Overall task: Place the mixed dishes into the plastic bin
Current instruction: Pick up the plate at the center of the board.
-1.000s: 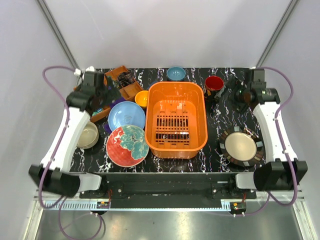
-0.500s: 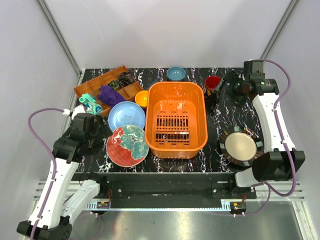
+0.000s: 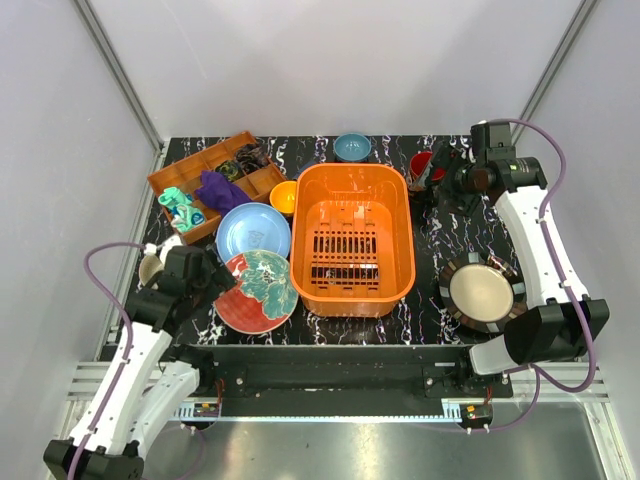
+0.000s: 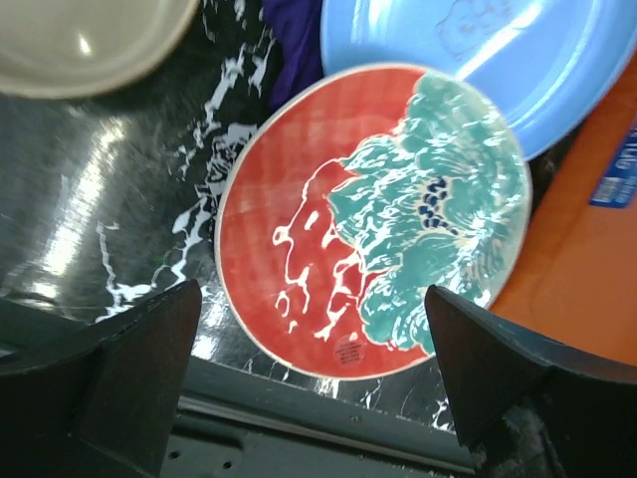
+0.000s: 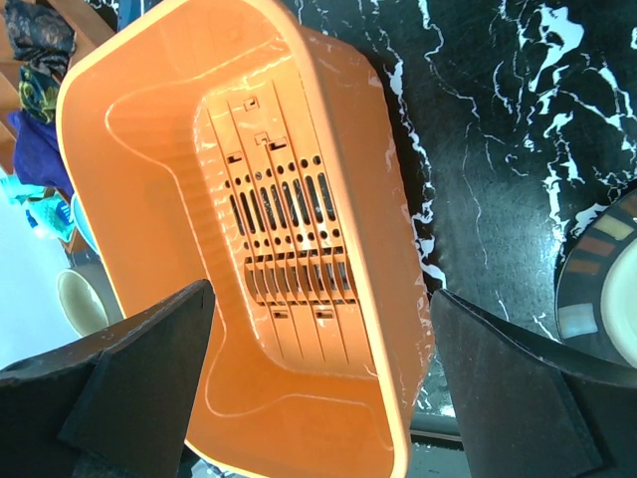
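Observation:
The left gripper lowers astride the red-and-green plate's red rim, the side away from the bin, next. Bare table beside that rim leaves room for a finger.
The orange plastic bin stands mid-table with nothing in it. Left of it lie the red-and-green plate and the light blue plate, with an orange-yellow bowl behind them. A small blue bowl sits at the back. My left gripper hovers open over the near-left edge of the red-and-green plate, holding nothing. A beige bowl lies half under that arm. My right gripper is open above the table, partly hiding the red mug. The striped-rim plate lies near right.
A brown compartment tray at the back left carries a purple cloth and a teal toy. The table's front metal edge runs just below the left fingers. The bin's right wall lies under the right gripper.
My left arm swung from the back-left tray forward to the red-and-green plate's near-left side, uncovering the tray, cloth and toy. The right arm shifted slightly left toward the mug.

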You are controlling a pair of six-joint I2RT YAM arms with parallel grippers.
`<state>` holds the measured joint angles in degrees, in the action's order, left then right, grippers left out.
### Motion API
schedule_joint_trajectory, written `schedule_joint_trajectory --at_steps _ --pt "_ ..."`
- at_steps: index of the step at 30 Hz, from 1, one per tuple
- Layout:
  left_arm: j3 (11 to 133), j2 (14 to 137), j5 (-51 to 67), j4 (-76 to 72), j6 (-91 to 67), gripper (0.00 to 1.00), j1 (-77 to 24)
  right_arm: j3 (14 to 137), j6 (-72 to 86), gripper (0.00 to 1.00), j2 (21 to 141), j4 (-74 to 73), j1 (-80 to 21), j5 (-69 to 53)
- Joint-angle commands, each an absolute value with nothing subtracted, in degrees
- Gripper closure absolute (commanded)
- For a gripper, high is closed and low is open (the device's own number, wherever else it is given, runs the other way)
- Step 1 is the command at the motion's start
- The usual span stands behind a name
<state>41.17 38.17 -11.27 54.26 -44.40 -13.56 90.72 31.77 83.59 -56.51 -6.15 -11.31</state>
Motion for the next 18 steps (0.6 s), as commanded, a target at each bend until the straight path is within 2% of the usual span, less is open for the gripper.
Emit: schedule_joint_trajectory --at_steps 1,10,18 --pt "35.69 37.26 -11.41 47.38 -51.06 0.01 -13.8 93.69 31.2 0.0 84.2 -57.92 -7.03 -12.92" --pt "31.47 41.75 -17.66 44.39 -52.12 0.01 -13.8 96.5 29.88 0.0 86.66 -60.29 -8.17 -14.06" --pt "27.51 43.94 -15.83 38.69 -51.07 0.01 -13.8 98.44 30.23 0.0 88.59 -60.55 -9.4 -14.5"
